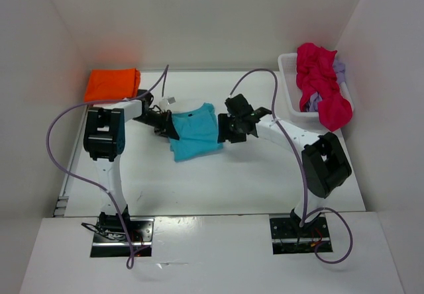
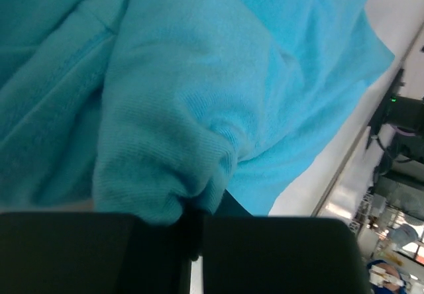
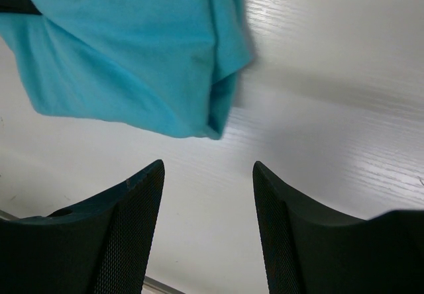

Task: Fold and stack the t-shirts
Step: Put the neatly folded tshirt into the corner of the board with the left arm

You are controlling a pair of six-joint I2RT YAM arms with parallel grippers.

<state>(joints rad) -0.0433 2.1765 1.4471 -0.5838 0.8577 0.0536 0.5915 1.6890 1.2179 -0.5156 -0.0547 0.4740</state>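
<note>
My left gripper will next move the turquoise t-shirt outward, left in the top view, and release it onto the folded orange t-shirt [image 1: 111,84].
The turquoise t-shirt [image 1: 196,132] lies folded in the middle of the table. My left gripper [image 1: 173,127] is at its left edge, shut on a fold of the turquoise cloth [image 2: 165,181], which fills the left wrist view. My right gripper [image 1: 225,130] hovers at the shirt's right edge, open, with only bare table between its fingers [image 3: 132,214]; the turquoise shirt's corner [image 3: 132,55] lies just beyond the tips. A folded orange t-shirt [image 1: 111,84] rests at the far left corner. The magenta-red t-shirt [image 1: 321,85] and the lavender one [image 1: 339,69] are heaped in the basket.
The white mesh basket [image 1: 287,82] stands at the far right against the wall. White walls close in the table on the left, back and right. A purple cable [image 1: 59,135] loops beside the left arm.
</note>
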